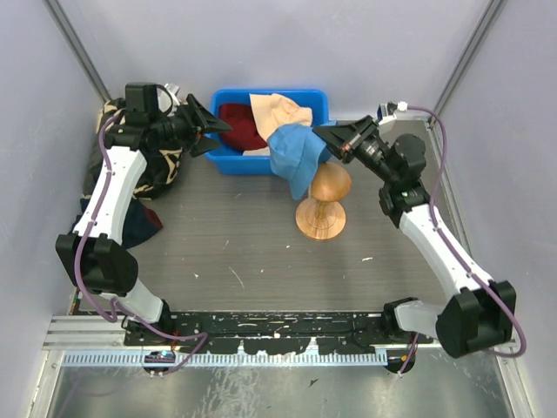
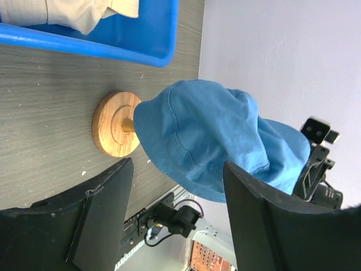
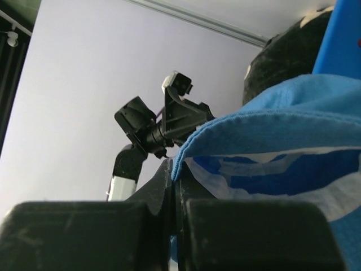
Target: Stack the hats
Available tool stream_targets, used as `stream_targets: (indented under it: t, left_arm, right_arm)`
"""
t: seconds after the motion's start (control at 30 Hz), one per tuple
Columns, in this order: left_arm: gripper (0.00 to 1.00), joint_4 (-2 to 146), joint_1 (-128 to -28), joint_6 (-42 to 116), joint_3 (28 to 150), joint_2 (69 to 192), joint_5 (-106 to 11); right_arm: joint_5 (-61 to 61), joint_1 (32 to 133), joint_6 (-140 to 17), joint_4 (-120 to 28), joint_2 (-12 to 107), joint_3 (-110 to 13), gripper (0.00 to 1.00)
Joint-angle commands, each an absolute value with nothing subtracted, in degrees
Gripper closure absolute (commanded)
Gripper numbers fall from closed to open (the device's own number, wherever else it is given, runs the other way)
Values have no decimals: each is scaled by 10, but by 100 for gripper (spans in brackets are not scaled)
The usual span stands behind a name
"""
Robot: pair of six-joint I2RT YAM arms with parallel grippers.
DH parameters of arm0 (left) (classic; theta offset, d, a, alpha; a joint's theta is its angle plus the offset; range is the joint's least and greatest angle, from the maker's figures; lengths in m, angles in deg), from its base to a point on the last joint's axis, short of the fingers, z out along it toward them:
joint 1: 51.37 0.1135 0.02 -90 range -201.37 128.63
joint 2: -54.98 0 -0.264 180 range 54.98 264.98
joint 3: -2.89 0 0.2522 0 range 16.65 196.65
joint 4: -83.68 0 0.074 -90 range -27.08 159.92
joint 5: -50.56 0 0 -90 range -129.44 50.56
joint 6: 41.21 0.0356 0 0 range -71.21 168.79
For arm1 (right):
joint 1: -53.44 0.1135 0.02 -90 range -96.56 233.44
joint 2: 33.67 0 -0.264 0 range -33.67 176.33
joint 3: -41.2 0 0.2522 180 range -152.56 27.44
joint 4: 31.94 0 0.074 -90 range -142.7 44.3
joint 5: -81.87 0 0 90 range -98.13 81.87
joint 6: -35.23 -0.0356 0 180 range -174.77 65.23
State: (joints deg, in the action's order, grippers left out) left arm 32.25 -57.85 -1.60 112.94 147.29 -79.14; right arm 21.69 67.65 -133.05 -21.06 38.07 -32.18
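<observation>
The stand's round top (image 1: 332,182) is behind and below the robot's right gripper and is only partly covered, so the gripper will next pull the light blue hat's edge back and down past it and let go.
My right gripper (image 1: 320,132) is shut on the brim of the light blue hat (image 1: 296,155) and holds it up, draped partly over the wooden hat stand (image 1: 322,205). In the right wrist view the pinched brim edge sits between my closed fingers (image 3: 175,172), with the hat (image 3: 282,118) spreading to the right. My left gripper (image 1: 218,138) is open and empty by the blue bin's left side, facing the hat. In the left wrist view the hat (image 2: 214,141) hangs beyond the spread fingers (image 2: 104,214). The dark red hat (image 1: 239,124) and a cream hat (image 1: 280,109) lie in the bin.
The blue bin (image 1: 228,162) stands at the back centre. A black blanket with cream flowers (image 1: 165,167) and a navy cloth with red trim (image 1: 139,225) lie at the far left. The stand's round base (image 2: 115,124) rests on the grey table.
</observation>
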Motion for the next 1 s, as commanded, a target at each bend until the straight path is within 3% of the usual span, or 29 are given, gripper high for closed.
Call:
stream_targets:
  t: [0.0, 0.33, 0.97]
  left_arm:
    - [28, 349, -579, -13, 1136, 1477, -807]
    - [29, 357, -586, -13, 1133, 1493, -812]
    - [30, 363, -611, -6, 1129, 1514, -808]
  right_arm:
    - [214, 653, -1286, -251, 298, -282, 99]
    - [260, 541, -1291, -318, 162, -155, 99]
    - [335, 429, -1251, -391, 63, 47, 99]
